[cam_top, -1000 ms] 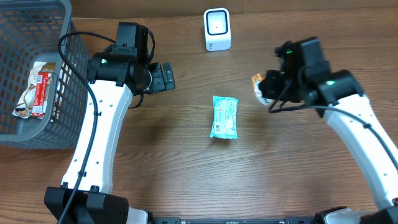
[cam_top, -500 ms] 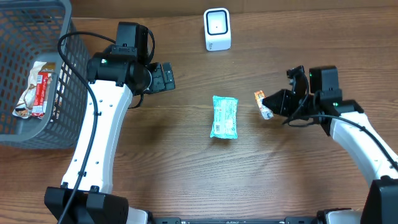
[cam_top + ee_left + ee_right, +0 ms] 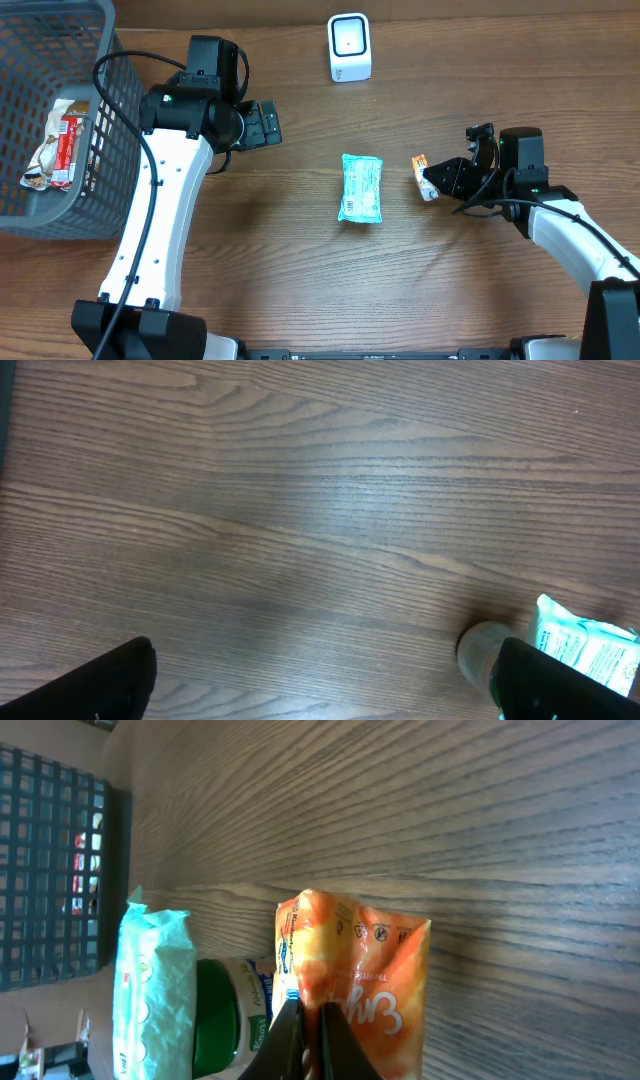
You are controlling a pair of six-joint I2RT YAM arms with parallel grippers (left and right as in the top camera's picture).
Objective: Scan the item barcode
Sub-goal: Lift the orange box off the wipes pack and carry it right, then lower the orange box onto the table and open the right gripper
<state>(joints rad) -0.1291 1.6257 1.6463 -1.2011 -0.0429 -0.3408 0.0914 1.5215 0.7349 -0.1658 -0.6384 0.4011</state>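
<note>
The bare wood beside the teal tissue pack is below my right gripper, so my right gripper needs to lower the orange packet point(image 3: 422, 177) onto it next and let go.
My right gripper point(image 3: 434, 180) is shut on an orange box point(image 3: 422, 177), held low over the table just right of a teal wipes pack point(image 3: 361, 187). In the right wrist view the jaws point(image 3: 312, 1038) pinch the lower edge of the orange box point(image 3: 360, 982), with the teal pack point(image 3: 155, 988) to its left. A white barcode scanner point(image 3: 349, 47) stands at the back centre. My left gripper point(image 3: 262, 124) hangs open at the back left with nothing between its fingers. In the left wrist view the left gripper point(image 3: 325, 690) spans bare wood, with the teal pack point(image 3: 590, 645) at the right edge.
A dark mesh basket point(image 3: 95, 120) at the far left holds a wrapped snack point(image 3: 58, 143). A green-lidded jar point(image 3: 222, 1020) shows beyond the teal pack in the right wrist view, and a round jar top point(image 3: 478, 652) sits beside the left gripper's right finger.
The right arm has swung down and toward the front with the orange box, bringing it lower and closer to the teal pack. The left arm has not moved.
</note>
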